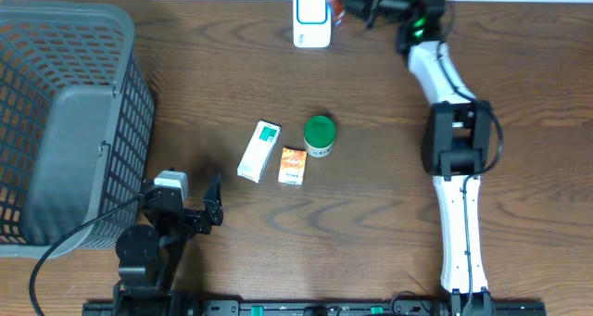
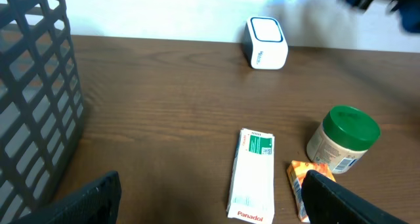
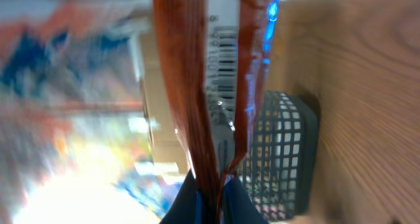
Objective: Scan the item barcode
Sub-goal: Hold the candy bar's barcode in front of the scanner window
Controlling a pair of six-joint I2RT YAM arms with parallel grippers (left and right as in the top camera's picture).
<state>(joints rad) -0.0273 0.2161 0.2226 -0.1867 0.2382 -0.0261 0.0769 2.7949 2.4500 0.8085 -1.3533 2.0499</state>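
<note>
The robot next needs to bring its right gripper back and down, over to bare tabletop to the right (image 1: 540, 136) in the overhead view, and let go of the packet's lower edge.
My right gripper (image 3: 211, 191) is shut on a thin red-brown packet (image 3: 193, 86). The packet's white label with a barcode (image 3: 225, 60) shows in the right wrist view. In the overhead view this gripper (image 1: 357, 3) hovers at the table's far edge, just right of the white scanner (image 1: 311, 17), which stands upright. The scanner (image 2: 266, 43) also appears far back in the left wrist view. My left gripper (image 1: 196, 205) hovers above the table at the near left, open, with nothing between its fingers (image 2: 98, 198).
A white Panadol box (image 1: 258, 150), a small orange box (image 1: 294, 166) and a green-lidded jar (image 1: 320, 135) lie mid-table. A large grey mesh basket (image 1: 56, 121) fills the left side. The right arm stretches along the right side.
</note>
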